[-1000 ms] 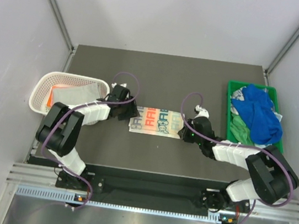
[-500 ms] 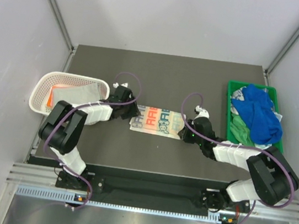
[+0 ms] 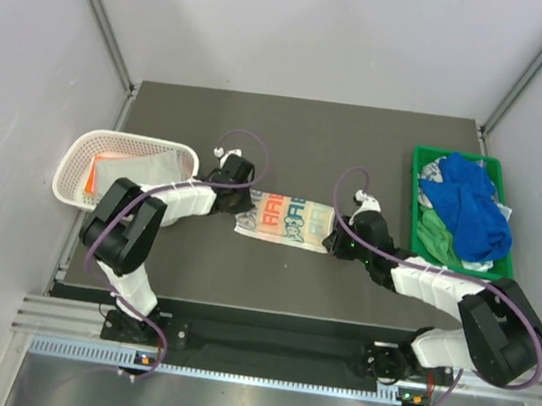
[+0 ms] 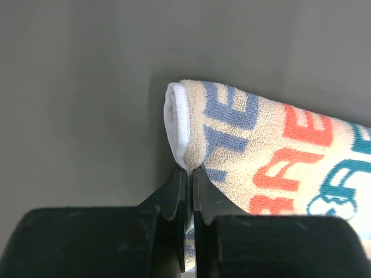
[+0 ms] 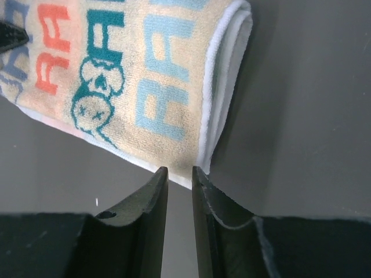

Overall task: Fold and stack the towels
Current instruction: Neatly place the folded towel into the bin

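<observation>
I will lift my left gripper next and carry it over the basket's pale towel (image 3: 135, 169) to let go, because that towel is to its left in the top view.
A lettered towel (image 3: 284, 220), beige with orange, teal and blue letters, lies folded in a strip on the dark table. My left gripper (image 3: 238, 201) is shut on its rolled left edge; in the left wrist view that gripper (image 4: 190, 169) pinches the white hem of the towel (image 4: 272, 156). My right gripper (image 3: 335, 238) is at the strip's right end. In the right wrist view the gripper (image 5: 178, 171) stands narrowly open just short of the towel's (image 5: 145, 87) near corner, with bare table between its fingers. An orange towel (image 3: 105, 162) and a pale towel (image 3: 139, 172) lie in the basket. A blue towel (image 3: 472, 211) lies in the bin.
The white mesh basket (image 3: 77, 148) stands at the table's left edge, close behind my left arm. The green bin (image 3: 415, 183) sits at the right edge with more crumpled cloths under the blue one. Grey walls enclose the table on three sides.
My left gripper has slid right to the towel's left end and shut on its edge. The right gripper's jaws have parted slightly, and the towel's left end has shifted a little.
</observation>
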Controlling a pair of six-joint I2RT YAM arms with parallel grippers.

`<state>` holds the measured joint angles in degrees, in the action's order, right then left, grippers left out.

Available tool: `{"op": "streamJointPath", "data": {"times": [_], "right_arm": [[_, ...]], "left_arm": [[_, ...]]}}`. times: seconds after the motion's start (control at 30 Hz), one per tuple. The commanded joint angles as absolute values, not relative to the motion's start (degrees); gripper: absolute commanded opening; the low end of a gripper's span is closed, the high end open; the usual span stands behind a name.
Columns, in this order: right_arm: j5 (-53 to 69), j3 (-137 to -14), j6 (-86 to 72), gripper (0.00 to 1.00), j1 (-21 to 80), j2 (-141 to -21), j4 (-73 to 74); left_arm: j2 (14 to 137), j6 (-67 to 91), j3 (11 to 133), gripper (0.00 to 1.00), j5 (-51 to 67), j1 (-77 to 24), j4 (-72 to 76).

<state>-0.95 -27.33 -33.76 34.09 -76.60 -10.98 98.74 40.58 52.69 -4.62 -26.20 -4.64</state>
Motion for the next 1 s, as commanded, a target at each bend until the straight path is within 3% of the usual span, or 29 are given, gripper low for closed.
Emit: {"op": "streamJointPath", "data": {"times": [0.0, 0.17, 0.43, 0.97], "right_arm": [[-0.5, -31.4, -32.1, 0.26, 33.7, -73.7, -9.4], [-0.3, -35.9, -30.5, 0.35, 33.6, -73.4, -6.1], [2.5, -39.3, -29.4, 0.35, 33.5, -75.1, -5.1], [4.0, -40.0, -29.1, 0.34, 33.6, -74.4, -4.0]], "left_arm": [[98.8, 35.9, 56.0, 0.00, -18.1, -26.6, -22.7], [93.6, 33.0, 60.9, 0.00, -29.3, -28.0, -30.6], [86.3, 28.4, 65.7, 0.00, -43.8, -26.8, -37.4], [75.5, 20.0, 56.1, 0.00, -40.7, -3.4, -22.2]]}}
